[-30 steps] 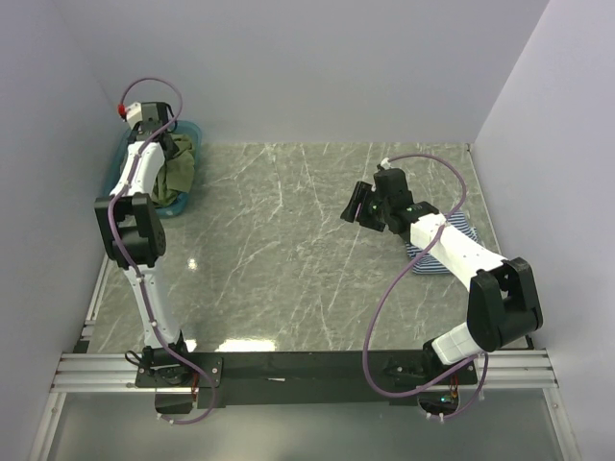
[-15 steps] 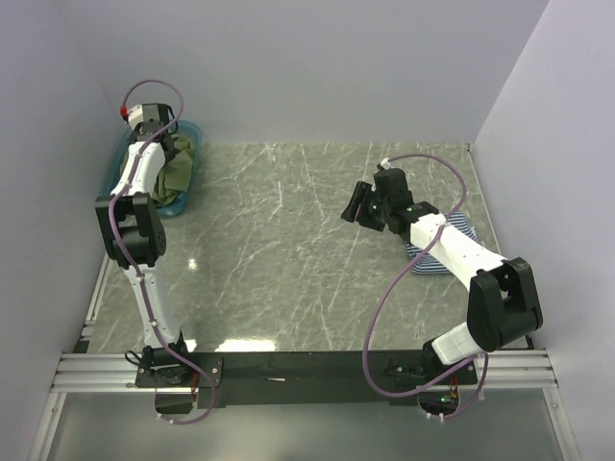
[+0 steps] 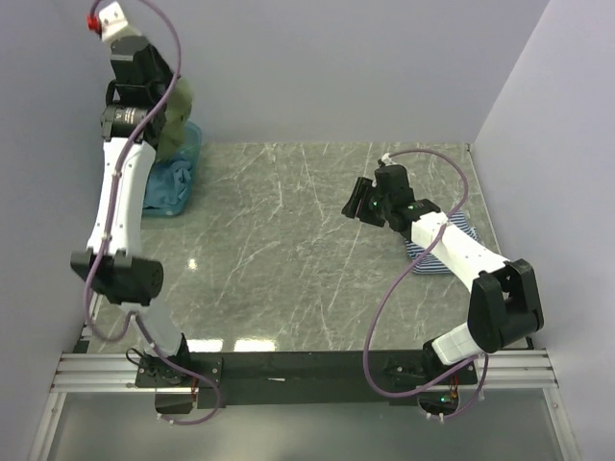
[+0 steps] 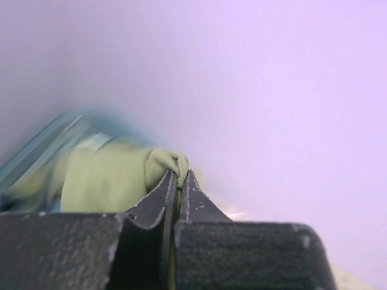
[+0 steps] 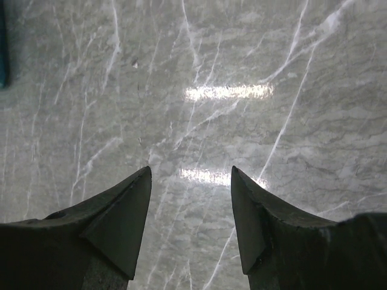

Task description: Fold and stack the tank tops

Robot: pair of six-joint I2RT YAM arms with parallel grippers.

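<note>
Bare marble is below my left gripper and to its right in the top view, so I need to move the olive tank top that way, lower it and let it go.
High at the back left, my left gripper (image 3: 161,93) is shut on a bunched edge of the olive green tank top (image 3: 179,117). The top hangs from the gripper above the teal basin (image 3: 194,136). In the left wrist view the gripper (image 4: 179,175) pinches the olive cloth (image 4: 109,181) between its shut jaws. A teal-blue tank top (image 3: 165,187) lies in the basin. The navy-and-white striped tank top (image 3: 468,224) lies folded at the table's right side, partly under my right arm. My right gripper (image 3: 360,204) hovers open over bare marble, with nothing between its fingers (image 5: 130,211).
The basin stands in the back left corner against the walls. Walls close the table on the left, back and right. The grey marble table top (image 3: 288,250) stretches between the two arms. A teal edge (image 5: 2,48) shows at the far left of the right wrist view.
My left gripper shut on the olive tank top in the basin and lifted it up high. The right arm has barely moved.
</note>
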